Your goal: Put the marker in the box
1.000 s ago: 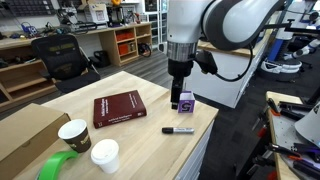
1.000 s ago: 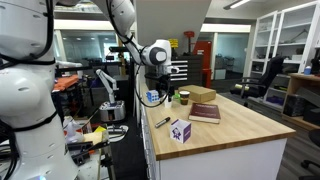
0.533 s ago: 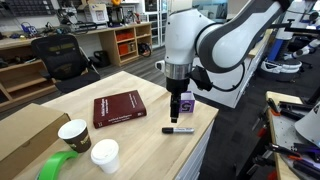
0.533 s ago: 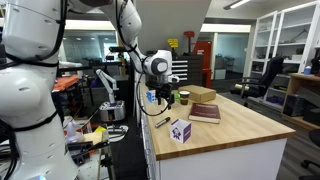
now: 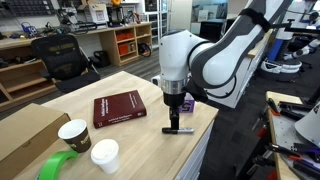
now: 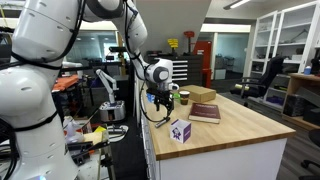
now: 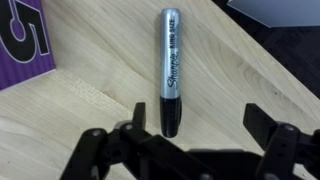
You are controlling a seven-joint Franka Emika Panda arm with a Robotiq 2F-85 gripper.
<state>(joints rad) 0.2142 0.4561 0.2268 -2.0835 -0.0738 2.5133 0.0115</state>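
My open fingers are already lined up on both sides of the marker's black cap end [image 5: 167,131] [image 7: 170,117], which lies below my gripper on the tabletop, so I should bring my gripper down onto it.
The silver-grey marker [image 7: 171,70] with a black cap lies flat on the wooden table [image 5: 140,135], near its edge. It also shows in an exterior view [image 5: 181,130]. My gripper [image 7: 200,125] is open and hovers low just over the marker, one finger beside its black cap end, not touching it. The gripper shows in both exterior views [image 5: 175,118] [image 6: 160,108]. The small purple box [image 6: 181,131] with a white mark stands close beside the marker; its corner shows in the wrist view [image 7: 22,40] and behind the gripper [image 5: 188,103].
A dark red book [image 5: 118,108] lies mid-table. Two paper cups [image 5: 74,133] [image 5: 105,155], a green tape roll [image 5: 55,166] and a large brown cardboard box [image 5: 25,135] sit at the far end. The table edge runs right beside the marker.
My gripper has come almost straight down to just over the marker. The marker and box have not moved.
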